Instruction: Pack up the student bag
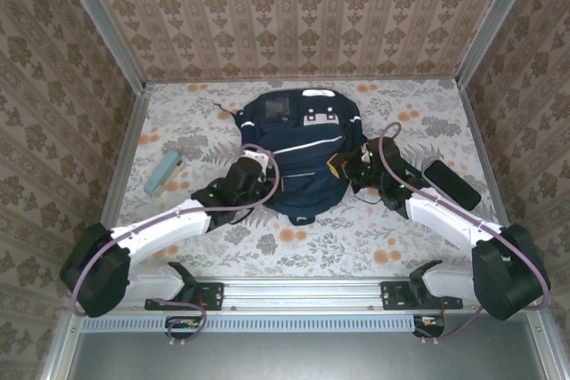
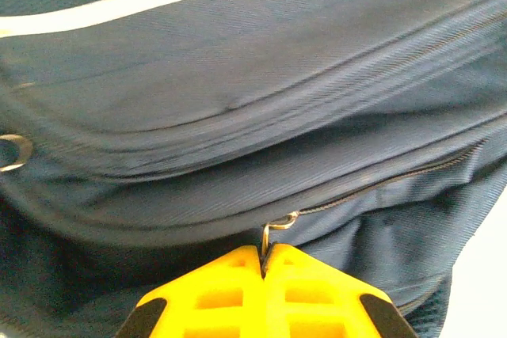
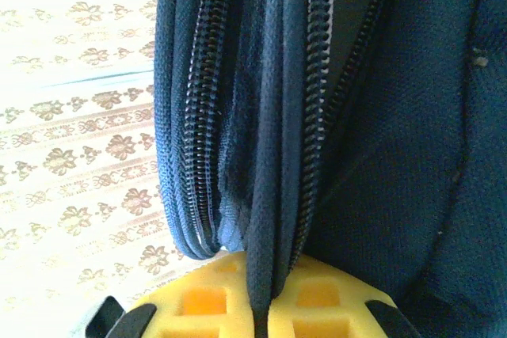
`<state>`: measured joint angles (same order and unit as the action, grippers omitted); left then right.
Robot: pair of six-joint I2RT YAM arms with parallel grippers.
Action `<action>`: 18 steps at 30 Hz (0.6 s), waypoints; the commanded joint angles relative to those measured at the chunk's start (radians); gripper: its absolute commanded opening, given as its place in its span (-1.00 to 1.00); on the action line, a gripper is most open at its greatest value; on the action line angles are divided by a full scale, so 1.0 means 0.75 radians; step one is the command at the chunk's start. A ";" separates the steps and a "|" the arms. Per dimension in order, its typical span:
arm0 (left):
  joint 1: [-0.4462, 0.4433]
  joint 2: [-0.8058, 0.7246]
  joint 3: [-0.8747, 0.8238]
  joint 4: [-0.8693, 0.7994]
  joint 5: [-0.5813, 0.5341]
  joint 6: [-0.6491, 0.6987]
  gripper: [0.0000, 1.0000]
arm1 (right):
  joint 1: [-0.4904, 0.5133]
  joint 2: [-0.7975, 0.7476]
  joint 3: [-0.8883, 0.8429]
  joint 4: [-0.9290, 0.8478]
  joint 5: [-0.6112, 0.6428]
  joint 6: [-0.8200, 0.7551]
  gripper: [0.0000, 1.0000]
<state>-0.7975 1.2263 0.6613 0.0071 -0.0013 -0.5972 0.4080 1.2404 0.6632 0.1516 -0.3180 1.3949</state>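
Observation:
My left gripper moves outward to the bag's side edge (image 1: 250,141) by the white stripe next and releases the zipper pull, since that edge lies outward of my gripper.
The navy student bag (image 1: 298,153) lies flat in the middle of the table, with white stripes and grey-white patches near its top. My left gripper (image 1: 258,166) is at the bag's left side, shut on a metal zipper pull (image 2: 273,231) that sits at the end of a closed zipper line. My right gripper (image 1: 356,166) is at the bag's right side, shut on a fold of the bag's zipper edge (image 3: 269,195). Its yellow fingers (image 3: 325,306) pinch the dark fabric between two rows of zipper teeth.
A light blue pen-like case (image 1: 164,172) lies on the floral tablecloth at the left. A black flat object (image 1: 451,184) rests at the right, beside the right arm. Patterned walls enclose the table on three sides.

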 commanded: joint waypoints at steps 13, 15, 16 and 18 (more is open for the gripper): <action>0.399 0.175 0.063 -0.003 0.021 0.249 -1.00 | -0.061 0.011 0.046 -0.078 0.026 -0.142 -1.00; 0.428 0.228 0.098 0.009 0.050 0.264 -1.00 | -0.063 0.025 0.048 -0.080 0.016 -0.160 -1.00; 0.438 0.247 0.118 0.011 0.055 0.268 -1.00 | -0.063 0.032 0.050 -0.086 0.011 -0.171 -1.00; 0.446 0.261 0.138 0.009 0.051 0.271 -1.00 | -0.063 0.044 0.057 -0.099 0.002 -0.198 -0.98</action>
<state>-0.5007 1.4120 0.7242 0.0071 0.0933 -0.4324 0.3843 1.2690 0.6651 0.0937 -0.3294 1.3052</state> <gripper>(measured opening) 0.045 0.090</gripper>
